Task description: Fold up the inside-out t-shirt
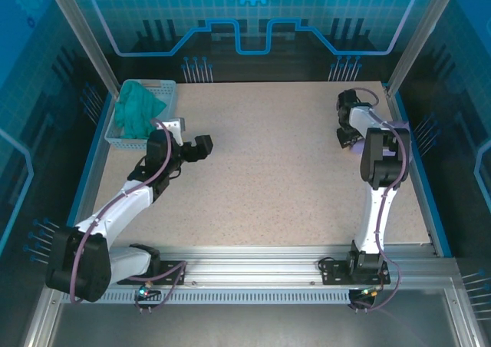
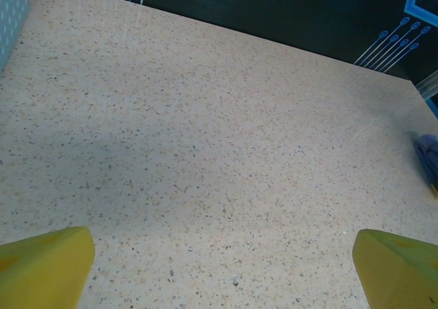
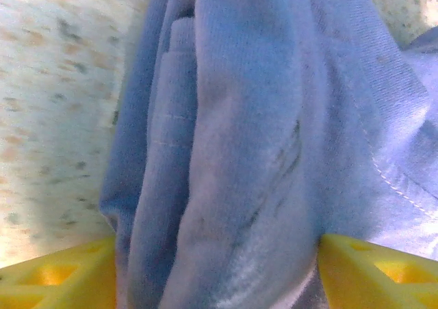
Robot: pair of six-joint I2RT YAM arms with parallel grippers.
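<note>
My left gripper should swing outward over the basket next and lower its open fingers onto the crumpled teal-green t-shirt [image 1: 137,112], because the cloth is outward of it and below.
The inside-out t-shirt [image 1: 136,109] is a teal-green bundle lying crumpled in a pale blue basket [image 1: 165,94] at the table's far left corner. My left gripper [image 1: 201,147] hovers over bare table to the right of that basket. Its yellow fingers [image 2: 48,264] stand wide open with nothing between them [image 2: 226,254]. My right gripper [image 1: 345,138] is at the far right side of the table. In its wrist view, a bunched lavender garment [image 3: 239,117] fills the gap between its fingers [image 3: 215,261] and touches both.
The speckled tabletop [image 1: 276,170] stretches between the two arms. A corner of the lavender garment [image 2: 428,152] shows at the right edge of the left wrist view. Blue walls and metal posts surround the table.
</note>
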